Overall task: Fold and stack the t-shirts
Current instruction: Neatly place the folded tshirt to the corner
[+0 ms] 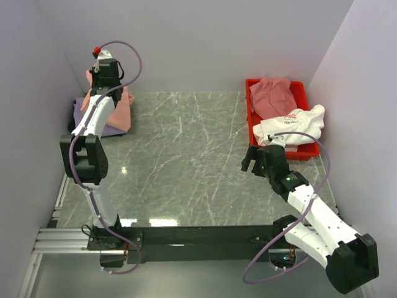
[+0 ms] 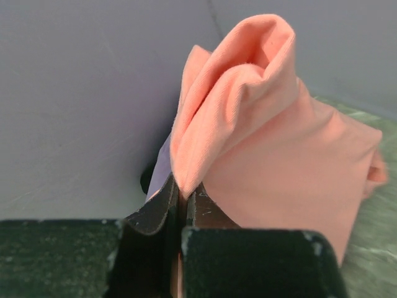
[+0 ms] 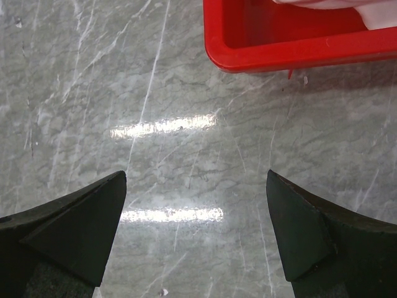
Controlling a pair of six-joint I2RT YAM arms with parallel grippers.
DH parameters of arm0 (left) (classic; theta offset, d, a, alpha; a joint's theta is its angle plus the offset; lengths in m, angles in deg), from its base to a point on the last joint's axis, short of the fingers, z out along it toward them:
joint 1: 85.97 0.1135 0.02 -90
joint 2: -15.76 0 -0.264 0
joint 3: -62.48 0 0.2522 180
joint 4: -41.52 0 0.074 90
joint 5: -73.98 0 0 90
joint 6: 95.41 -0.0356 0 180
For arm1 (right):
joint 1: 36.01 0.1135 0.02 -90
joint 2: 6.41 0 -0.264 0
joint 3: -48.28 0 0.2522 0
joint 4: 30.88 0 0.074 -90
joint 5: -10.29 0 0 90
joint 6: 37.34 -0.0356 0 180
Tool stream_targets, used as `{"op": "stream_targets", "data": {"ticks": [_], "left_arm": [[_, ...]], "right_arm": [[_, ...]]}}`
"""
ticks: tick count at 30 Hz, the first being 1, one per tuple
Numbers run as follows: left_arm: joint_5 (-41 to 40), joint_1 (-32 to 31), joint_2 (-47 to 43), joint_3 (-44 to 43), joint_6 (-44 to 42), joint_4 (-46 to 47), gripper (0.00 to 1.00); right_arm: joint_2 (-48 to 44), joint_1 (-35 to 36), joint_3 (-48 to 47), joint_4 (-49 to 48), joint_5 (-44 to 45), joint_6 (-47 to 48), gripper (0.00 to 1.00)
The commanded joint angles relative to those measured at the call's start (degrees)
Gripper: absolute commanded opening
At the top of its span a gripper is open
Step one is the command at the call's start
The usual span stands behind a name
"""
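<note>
A part of the lavender t-shirt [image 1: 79, 115] [image 2: 160, 169] lies uncovered toward the grey wall, so the left gripper needs to go down there and lay the edge of the salmon-pink t-shirt over it.
My left gripper [image 1: 104, 79] is raised in the far left corner, shut on an edge of the salmon-pink t-shirt [image 1: 121, 109]. In the left wrist view the cloth [image 2: 273, 143] bunches up out of the pinched fingertips [image 2: 162, 205] and hangs to the right. A lavender t-shirt [image 1: 79, 115] lies under it on the table, showing only as a sliver [image 2: 162, 166] beside the jaws. A dusty rose t-shirt [image 1: 273, 96] and a white t-shirt with red print [image 1: 293, 124] lie in the red bin [image 1: 250, 118]. My right gripper [image 3: 195, 186] stands open over bare table.
The red bin's near corner [image 3: 291, 46] lies just beyond my right gripper [image 1: 254, 158], with white cloth [image 3: 379, 13] hanging over its rim. Grey walls close in the table on the left, back and right. The marble tabletop [image 1: 186, 155] lies between the arms.
</note>
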Motion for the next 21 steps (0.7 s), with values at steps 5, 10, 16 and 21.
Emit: {"op": "stream_targets", "data": {"ticks": [5,10,16,21], "left_arm": [[3.37,5.66,6.61,-1.34,4.03,1.11,0.01],[6.09,8.65,11.27,-4.07,8.16,-0.3,0.0],[6.53,10.85,14.0,-4.68,9.56,0.05,0.01],[7.32,12.96,14.09,-5.39,12.2,-1.7,0.18]], "right_arm": [[1.49,-0.61,-3.23,-0.29,2.43,0.86,0.99],[1.93,-0.61,-3.32,-0.2,3.48,0.94,0.99],[2.8,-0.78,-3.5,-0.02,4.45,1.03,0.99],[3.51,-0.69,-3.67,0.07,4.37,1.03,0.99]]}}
